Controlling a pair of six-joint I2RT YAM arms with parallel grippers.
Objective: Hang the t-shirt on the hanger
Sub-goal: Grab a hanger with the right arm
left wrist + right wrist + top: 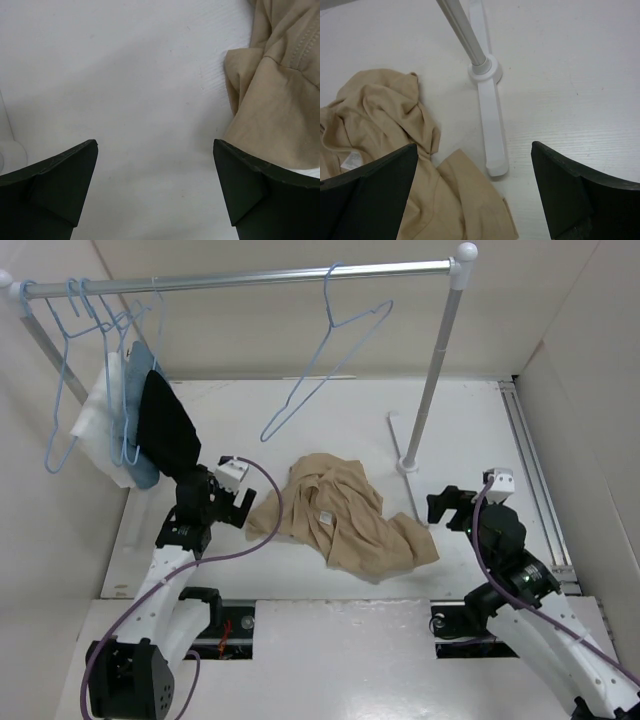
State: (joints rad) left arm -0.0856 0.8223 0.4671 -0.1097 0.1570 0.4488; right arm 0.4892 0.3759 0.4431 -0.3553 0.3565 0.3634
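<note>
The right gripper rises and swings to the left in the top view onto the lone hanger's near arm (318, 353) next, since that hanger hangs empty.
The tan t-shirt (340, 515) lies crumpled on the white table, its small white label facing up. It also shows at the right of the left wrist view (280, 95) and at the left of the right wrist view (385, 130). A light-blue wire hanger (325, 365) hangs alone from the rail above the shirt. My left gripper (228, 502) is open and empty just left of the shirt; bare table (155, 145) lies between its fingers. My right gripper (452, 508) is open and empty, right of the shirt, near the rack foot (490, 125).
A clothes rack stands over the table, its rail (250, 278) across the top and its right pole (435, 380) on a white foot. Several more blue hangers (90, 340) hang at the rail's left end with a black garment (165, 425) and white and blue cloths (110, 430).
</note>
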